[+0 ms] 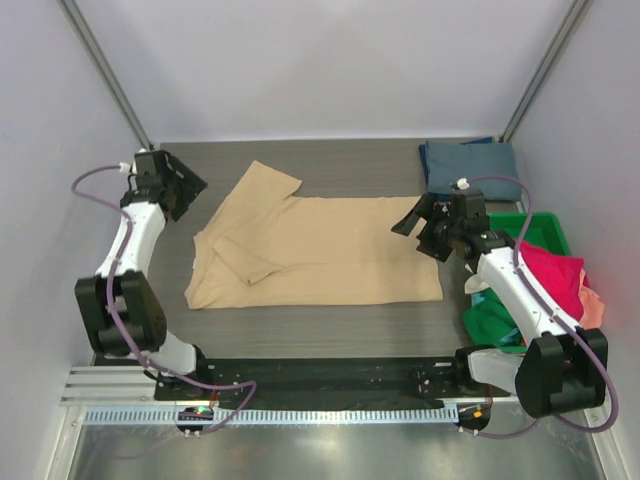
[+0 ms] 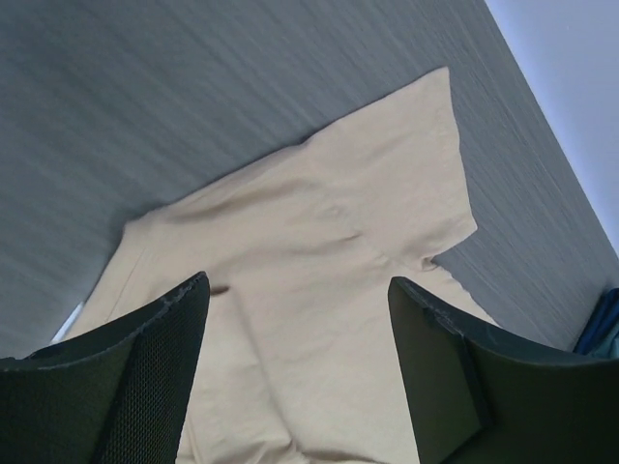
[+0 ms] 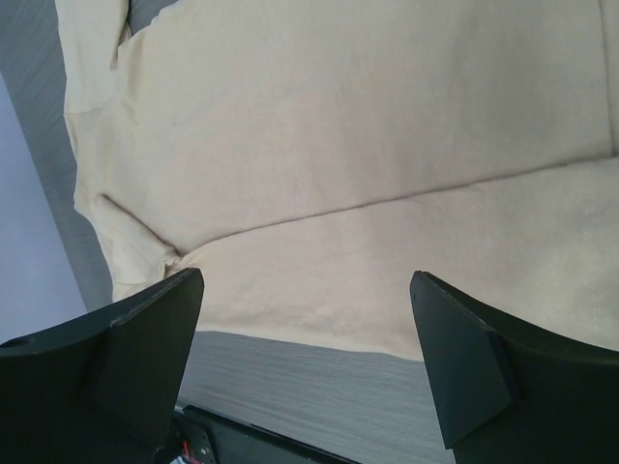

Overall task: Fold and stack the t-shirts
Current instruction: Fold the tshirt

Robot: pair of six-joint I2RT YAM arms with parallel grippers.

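The sleeve sticks out flat past the shirt's body. My left gripper should move outward and then down to the sleeve's far end (image 1: pixel 274 174) (image 2: pixel 448 147).
A tan t-shirt (image 1: pixel 320 250) lies flat across the middle of the dark table, its near long side folded over onto the body and one sleeve sticking out at the back left. My left gripper (image 1: pixel 183 187) hovers open just left of that sleeve; in the left wrist view the left gripper (image 2: pixel 300 285) has tan cloth (image 2: pixel 329 242) and bare table below it. My right gripper (image 1: pixel 416 223) stands open over the shirt's right end; in the right wrist view the right gripper (image 3: pixel 308 280) frames the shirt's edge (image 3: pixel 368 145) with nothing between the fingers. A folded slate blue-grey t-shirt (image 1: pixel 470 158) rests at the back right.
A green bin (image 1: pixel 546 222) stands at the right, behind my right arm. A magenta shirt (image 1: pixel 550 270), a peach one (image 1: pixel 593 306) and a green one (image 1: pixel 490 320) spill out of it. Walls close in the back and both sides.
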